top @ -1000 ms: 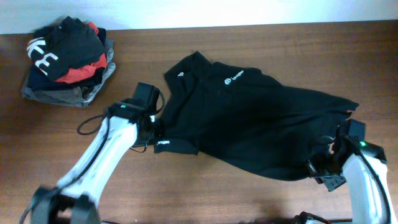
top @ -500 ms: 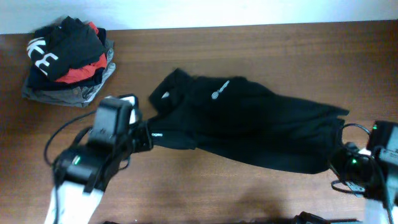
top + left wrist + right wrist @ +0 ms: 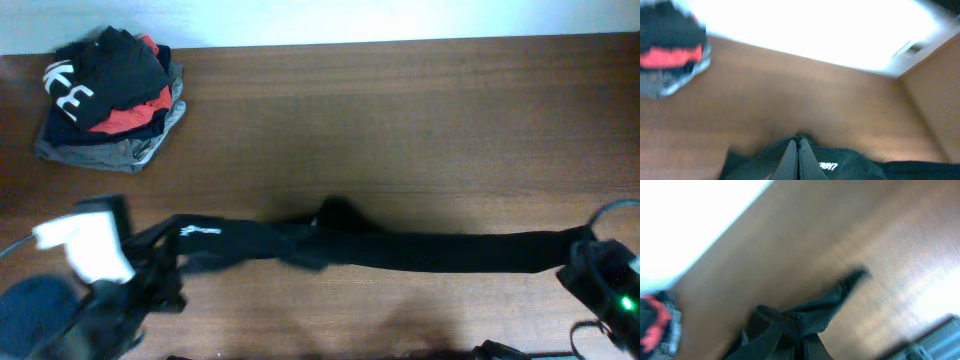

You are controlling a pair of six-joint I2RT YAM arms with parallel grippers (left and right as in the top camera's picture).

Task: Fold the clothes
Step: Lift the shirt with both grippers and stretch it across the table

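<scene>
I will carry my right gripper's end of the black top outward, lower it onto the far part of the table and let it go. The table outward of the black top is bare.
The black long-sleeved top [image 3: 400, 247] hangs stretched in a long thin band across the front of the table, lifted between both arms. My left gripper [image 3: 170, 245] is shut on its left end; the left wrist view shows the shut fingers [image 3: 799, 150] pinching black fabric [image 3: 850, 167] with small white lettering beside them. My right gripper [image 3: 585, 255] is shut on the right end; the right wrist view shows dark mesh-like fabric [image 3: 820, 315] bunched over the fingers [image 3: 802, 340]. The round chest logo is hidden.
A pile of folded red, navy and grey garments topped by a black one with big white letters [image 3: 105, 95] sits at the back left, also in the left wrist view [image 3: 670, 60]. The wooden table [image 3: 400, 120] spans the view.
Both arms have pulled back toward the front edge and lifted the top, drawing it from a loose spread in the table's middle into a taut narrow band.
</scene>
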